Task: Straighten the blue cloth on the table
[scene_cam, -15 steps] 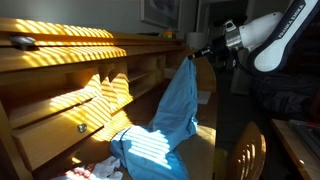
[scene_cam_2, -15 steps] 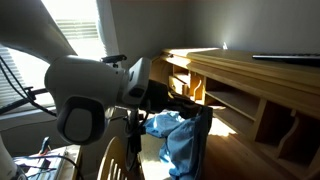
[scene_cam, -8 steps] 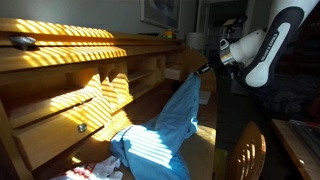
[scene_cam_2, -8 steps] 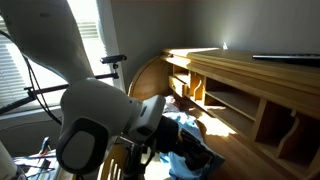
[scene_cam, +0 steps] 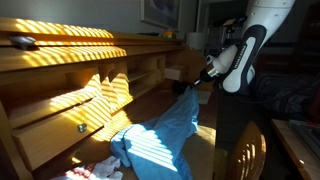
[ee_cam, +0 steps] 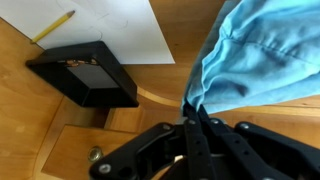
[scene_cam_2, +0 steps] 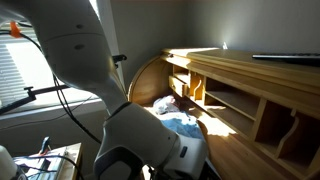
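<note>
The blue cloth (ee_cam: 255, 55) stretches along the desk (ee_cam: 168, 80). My gripper should next open above the desk's wood beside the black box to release the cloth's corner, and then rise.
The blue cloth (scene_cam: 165, 128) lies stretched across the wooden desk surface, its far end lifted. My gripper (scene_cam: 196, 84) is shut on that far corner and holds it low over the desk. In the wrist view the cloth (ee_cam: 255, 55) fans out from between my closed fingers (ee_cam: 194, 112). In an exterior view my arm fills the foreground and only a patch of the blue cloth (scene_cam_2: 185, 127) shows behind it.
A wooden desk with cubbies and drawers (scene_cam: 70, 95) runs along one side. A white and red crumpled item (scene_cam: 100, 170) lies near the cloth's near end. A black box (ee_cam: 85, 72), white paper (ee_cam: 115, 25) and a pencil (ee_cam: 52, 26) lie on the desk. A chair back (scene_cam: 245, 155) stands close.
My gripper has moved down and away with the cloth corner, lowering the cloth from hanging upright to lying stretched over the desk.
</note>
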